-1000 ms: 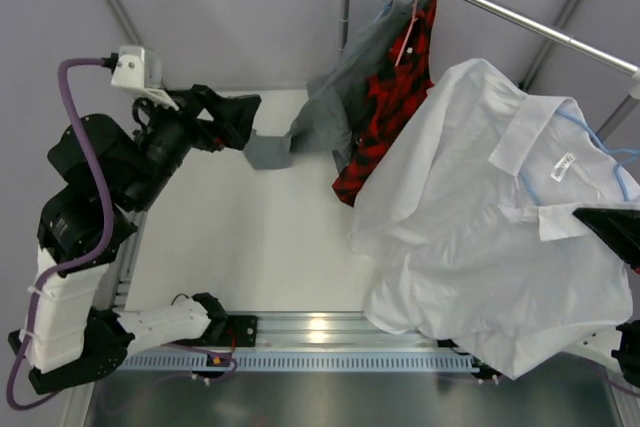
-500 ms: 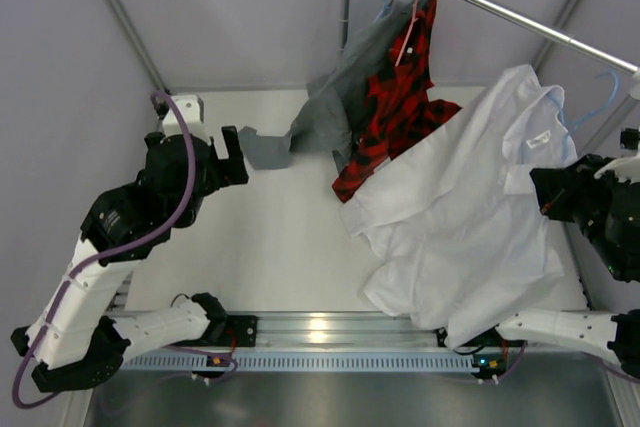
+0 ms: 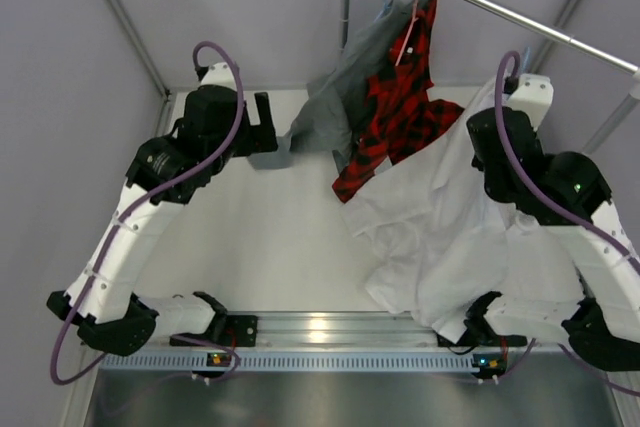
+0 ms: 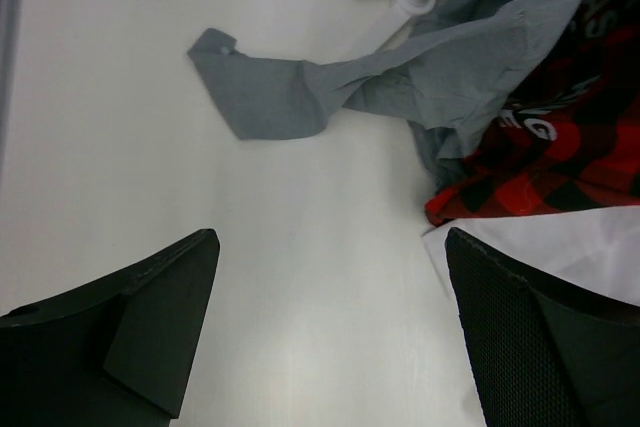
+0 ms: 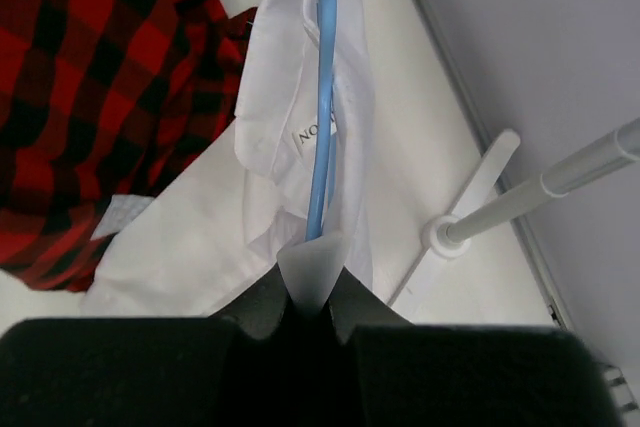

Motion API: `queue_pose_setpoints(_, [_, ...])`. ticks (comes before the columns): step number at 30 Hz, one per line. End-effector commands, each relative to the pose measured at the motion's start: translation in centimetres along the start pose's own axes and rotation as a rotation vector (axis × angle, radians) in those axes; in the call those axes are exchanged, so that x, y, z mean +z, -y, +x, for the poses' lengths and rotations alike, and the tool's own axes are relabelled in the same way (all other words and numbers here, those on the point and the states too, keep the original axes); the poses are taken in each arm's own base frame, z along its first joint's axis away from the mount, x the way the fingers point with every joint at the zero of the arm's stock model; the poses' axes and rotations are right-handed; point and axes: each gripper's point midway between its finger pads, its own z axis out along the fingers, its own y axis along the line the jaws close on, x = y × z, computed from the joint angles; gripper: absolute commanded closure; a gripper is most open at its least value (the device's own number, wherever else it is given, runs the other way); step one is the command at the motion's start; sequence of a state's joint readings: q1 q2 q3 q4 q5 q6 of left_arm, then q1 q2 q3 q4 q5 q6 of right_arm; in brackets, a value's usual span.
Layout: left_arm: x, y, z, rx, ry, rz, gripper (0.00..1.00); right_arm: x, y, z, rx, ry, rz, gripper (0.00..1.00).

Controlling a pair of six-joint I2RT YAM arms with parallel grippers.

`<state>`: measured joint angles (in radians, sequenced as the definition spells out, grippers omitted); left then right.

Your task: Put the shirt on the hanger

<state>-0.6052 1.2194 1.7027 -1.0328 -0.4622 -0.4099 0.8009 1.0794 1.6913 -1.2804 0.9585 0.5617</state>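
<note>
My right gripper should move the pinched fold of the shirt's collar outward toward the metal bar (image 3: 556, 34) and let go of the fold, because the hanger runs inside the collar.
The white shirt (image 3: 425, 232) hangs bunched from its collar at the right, its lower part spread on the table. In the right wrist view my right gripper (image 5: 310, 292) is shut on a fold of the shirt's collar (image 5: 300, 137). The thin light-blue hanger (image 5: 322, 97) runs straight up out of that pinched fold, inside the collar. My left gripper (image 4: 330, 237) is open over bare table, with nothing between its fingers. In the top view the left gripper (image 3: 262, 127) sits left of centre, beside the grey garment's sleeve end (image 4: 265, 97).
A red-and-black plaid shirt (image 3: 400, 107) on a pink hanger (image 3: 410, 32) and a grey garment (image 3: 340, 87) hang from the metal rail (image 3: 500, 12). The rail's post foot (image 5: 440, 237) stands close to the right of the collar. Grey walls enclose the table.
The right arm has swung into view, carrying the shirt's collar toward the rail, so the shirt hangs narrower. The left arm moved right along the back, toward the grey sleeve, still open.
</note>
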Motion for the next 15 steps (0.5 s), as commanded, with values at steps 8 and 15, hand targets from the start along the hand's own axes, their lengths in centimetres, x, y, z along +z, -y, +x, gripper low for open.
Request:
queue_pose_setpoints(8, [-1.0,3.6,-4.8,-0.113,0.128,0.195,0.01,-1.2,3.0,-11.6,0.155,0.252,0.083,1.00])
queue_pose_setpoints(15, [-0.9,1.9,-2.5,-0.032,0.096,0.153,0.01,3.1,4.7,-9.2,0.158,0.189,0.134,1.00])
